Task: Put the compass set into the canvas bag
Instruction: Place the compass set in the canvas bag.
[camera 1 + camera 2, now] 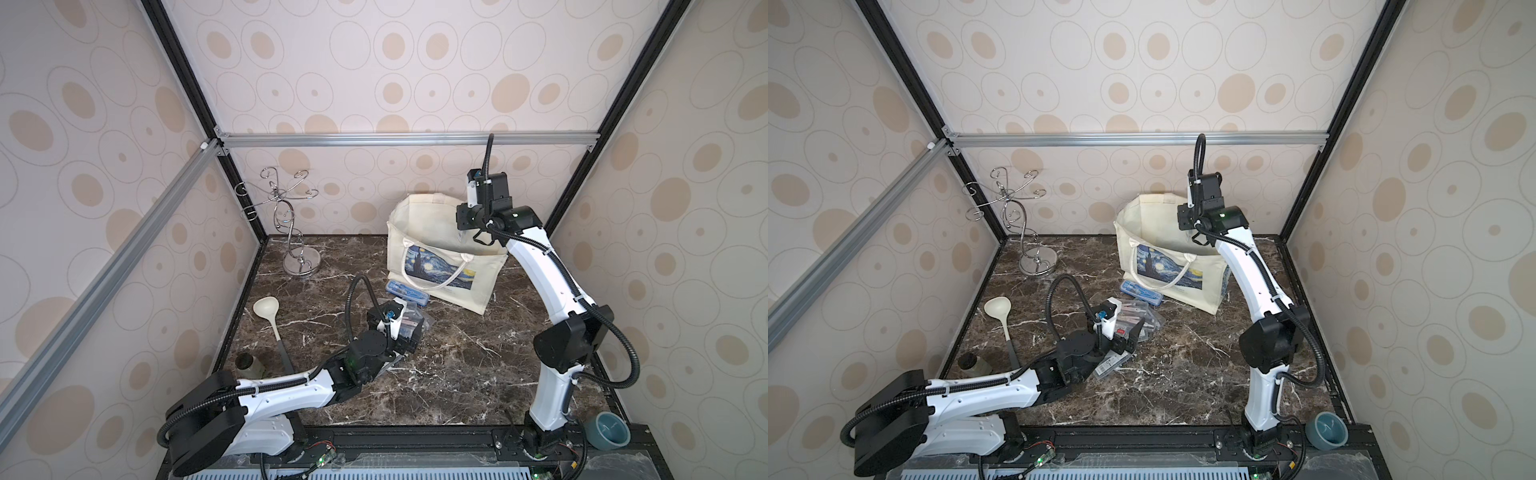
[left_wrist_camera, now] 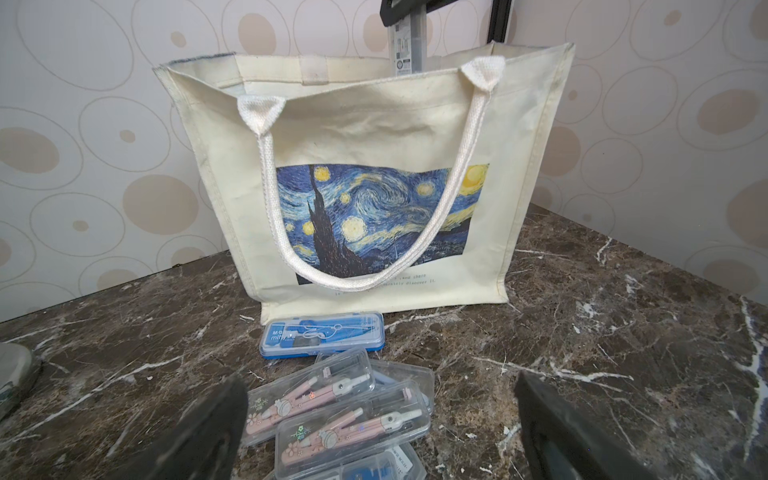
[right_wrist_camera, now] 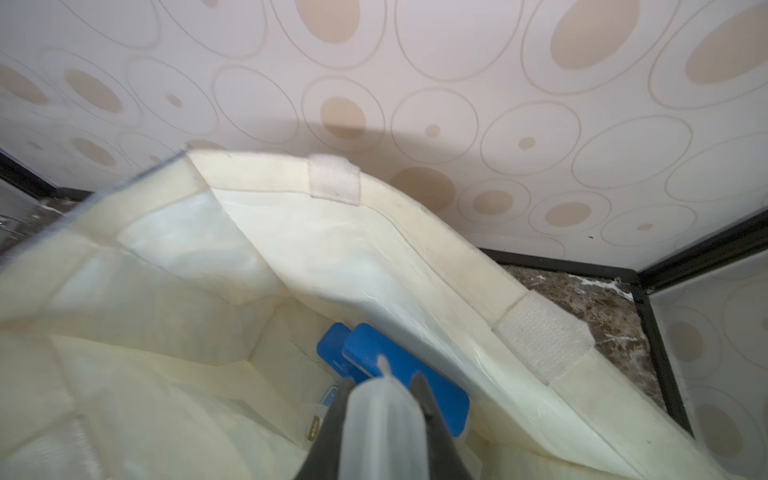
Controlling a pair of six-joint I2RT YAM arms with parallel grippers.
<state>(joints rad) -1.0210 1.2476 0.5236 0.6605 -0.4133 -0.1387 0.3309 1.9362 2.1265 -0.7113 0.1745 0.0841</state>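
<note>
The clear compass set case [image 3: 384, 419] already points down into the bag, so I will next lower my right gripper into the bag's opening [image 3: 328, 372] and release the case above the blue cases.
The cream canvas bag [image 1: 436, 266] [image 2: 374, 137] with the Starry Night print stands open at the back of the table. My right gripper [image 1: 464, 222] [image 3: 384, 395] hangs over its mouth, shut on a clear compass set case [image 3: 384, 419] that points down into the bag. Blue cases [image 3: 399, 370] lie on the bag's floor. In front of the bag rest a blue compass set [image 2: 322, 334] [image 1: 406, 293] and several clear cases holding pink compasses [image 2: 353, 428]. My left gripper [image 2: 380, 386] [image 1: 409, 332] hovers open over that pile, holding nothing.
A chrome hook stand [image 1: 291, 224] stands at the back left. A cream ladle [image 1: 270, 316] and a dark jar [image 1: 248, 363] lie along the left edge. A teal bowl [image 1: 611, 430] sits off the table's front right corner.
</note>
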